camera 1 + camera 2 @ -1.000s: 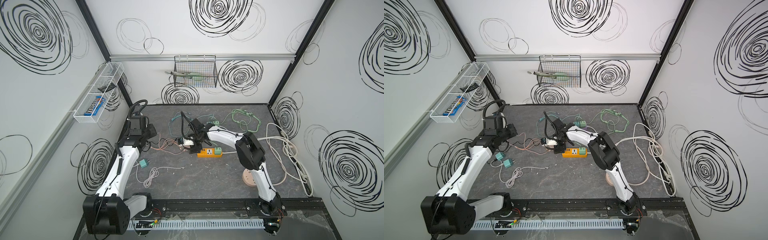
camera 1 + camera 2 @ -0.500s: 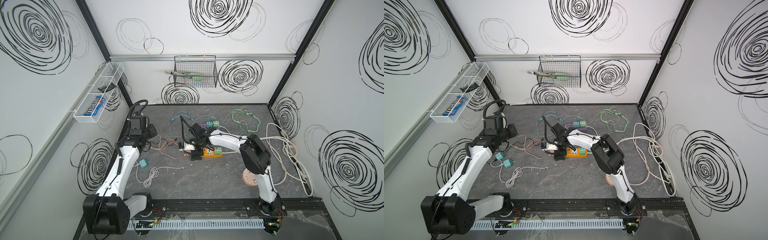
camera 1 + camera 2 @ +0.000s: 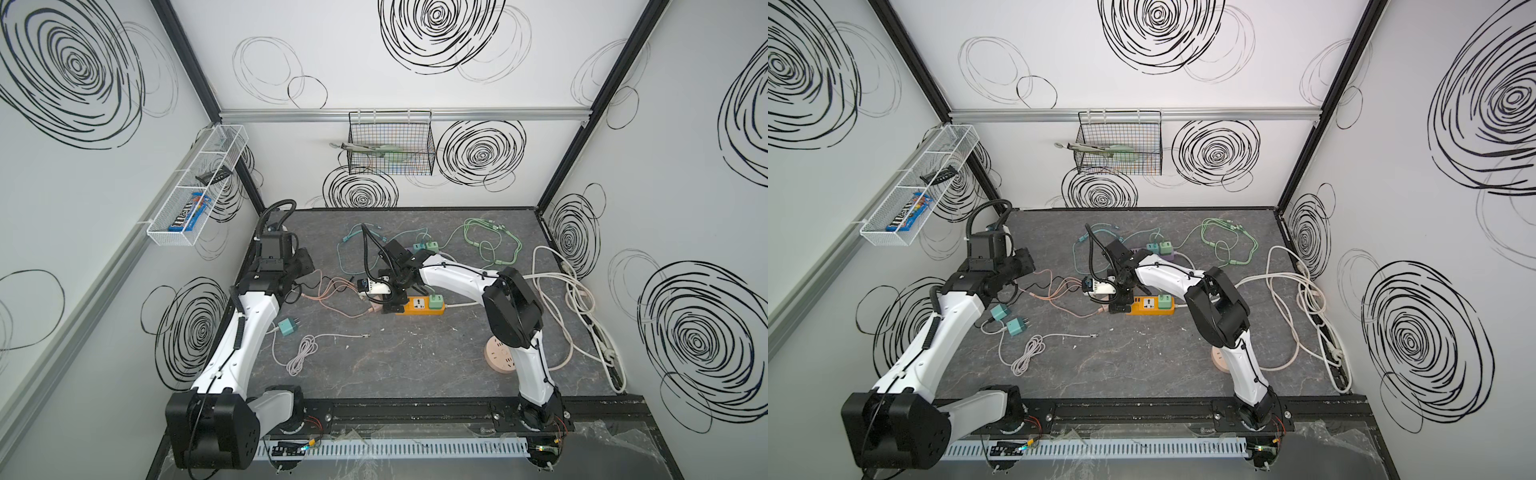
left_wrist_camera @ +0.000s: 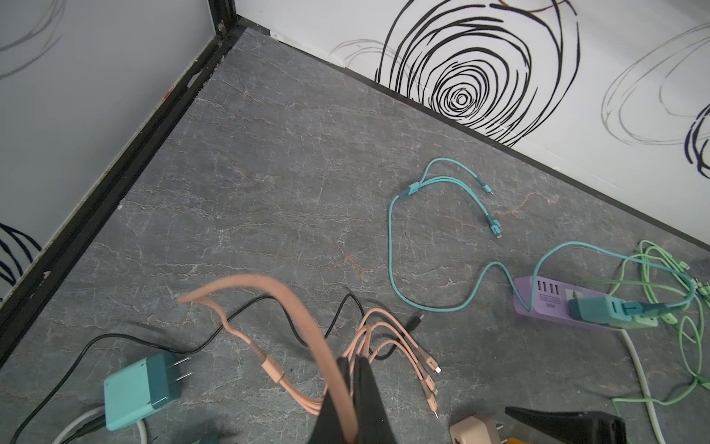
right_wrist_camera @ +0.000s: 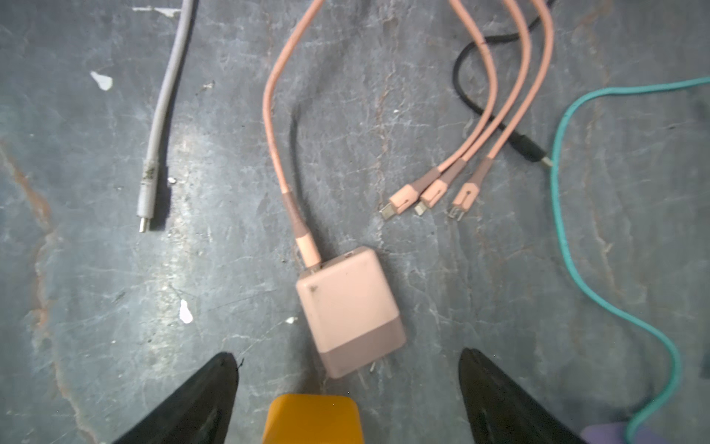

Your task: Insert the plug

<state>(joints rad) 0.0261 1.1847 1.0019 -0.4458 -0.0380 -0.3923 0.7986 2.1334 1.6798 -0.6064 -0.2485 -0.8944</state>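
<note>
My right gripper goes down around the plug's prong end [image 3: 377,308] [image 5: 364,346] next and closes, since the pink cube plug lies flat on the tabletop below my open fingers.
The pink plug [image 5: 349,311] lies flat on the table, its prongs pointing at the end of the orange power strip [image 5: 313,419] without touching it. My right gripper [image 5: 345,355] hangs open over that spot, its fingers wide on either side and holding nothing. In both top views the plug [image 3: 375,307] [image 3: 1102,309] sits just left of the strip [image 3: 417,305] [image 3: 1148,305], under the right gripper [image 3: 392,301]. My left gripper [image 4: 351,359] is shut on the plug's pink cable [image 4: 292,303], further left [image 3: 303,264].
A green plug [image 3: 435,300] sits in the orange strip. A purple strip [image 4: 545,303] with teal and green chargers lies behind. Teal chargers [image 3: 286,327], a grey coiled cable [image 3: 301,353], a round wooden socket [image 3: 500,355] and white cords [image 3: 561,291] lie around.
My right gripper has risen a little over the orange strip's left end and its jaws have widened. The left arm has stayed put with the cable.
</note>
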